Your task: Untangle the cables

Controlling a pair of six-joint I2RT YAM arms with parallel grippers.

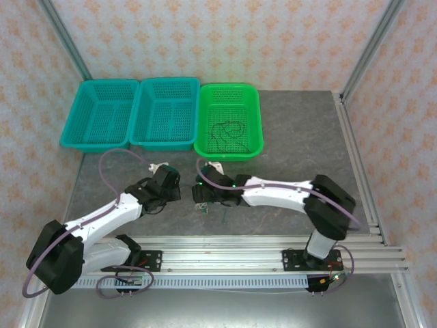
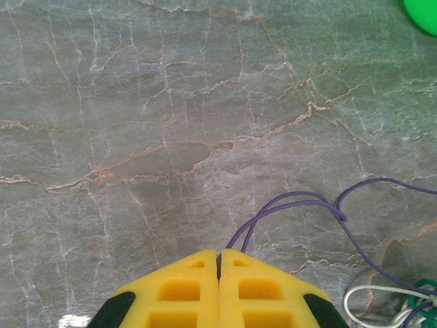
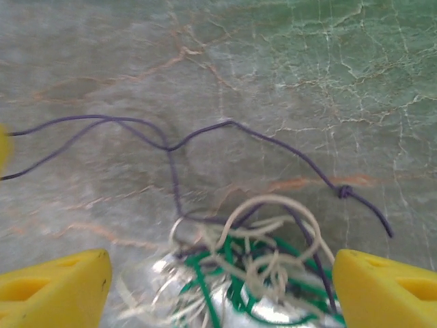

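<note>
The purple cable still runs into the wires, so I will pull my left gripper away from the clump and over the bare marbled table, then release the cable.
The cables (image 3: 252,270) lie in a small clump of cream-white and green wires on the marbled table. A thin dark purple cable (image 3: 171,143) runs out of the clump to the left, and a knot (image 3: 345,191) sits near its right end. My right gripper (image 3: 220,266) is open, with its yellow fingers (image 3: 61,287) wide on either side of the clump. My left gripper (image 2: 220,254) is shut on the purple cable (image 2: 300,201), which loops out from between the fingertips. In the top view both grippers, left (image 1: 179,186) and right (image 1: 200,195), meet near the table's front middle.
Three baskets stand at the back: two teal ones (image 1: 99,113) (image 1: 164,113) and a green basket (image 1: 249,102) holding more thin dark wires (image 1: 222,130). An aluminium rail (image 1: 225,256) runs along the near edge. Bare table lies to the right (image 1: 300,137).
</note>
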